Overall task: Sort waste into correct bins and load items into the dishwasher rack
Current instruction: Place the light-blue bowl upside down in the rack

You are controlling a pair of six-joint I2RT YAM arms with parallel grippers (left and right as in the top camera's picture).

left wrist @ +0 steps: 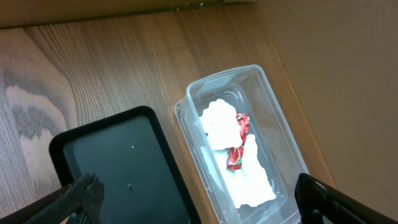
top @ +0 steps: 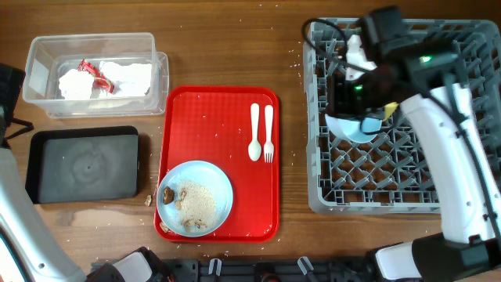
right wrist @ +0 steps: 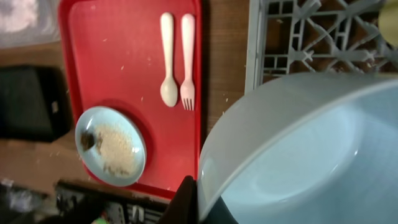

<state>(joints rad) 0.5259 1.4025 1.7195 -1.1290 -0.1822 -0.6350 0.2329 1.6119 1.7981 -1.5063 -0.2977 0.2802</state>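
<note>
I need to turn my right gripper sideways and move it to its right in the overhead view, toward free pegs of the rack by the yellow item (top: 391,146), then lower and release the bowl.
My right gripper (top: 354,117) is shut on the rim of the light blue bowl (right wrist: 298,149) and holds it over the left part of the grey dishwasher rack (top: 399,196); the bowl also shows in the overhead view (top: 350,127). The light blue plate (top: 194,197) with pale crumbs and brown bits sits at the front of the red tray (top: 219,117). The white spoon (top: 254,133) and fork (top: 268,133) lie side by side on the tray. White napkins (top: 117,78) and the red-and-white wrapper (top: 98,74) lie in the clear tub (top: 39,70). My left gripper (left wrist: 199,199) is open above the black tray (left wrist: 112,168) and tub (left wrist: 273,112).
The black tray (top: 82,163) stands in front of the clear tub at the left. Crumbs lie on the wood near the plate and around the rack. The rack fills the right side of the table. A yellow item (top: 371,124) shows beside the bowl in the rack.
</note>
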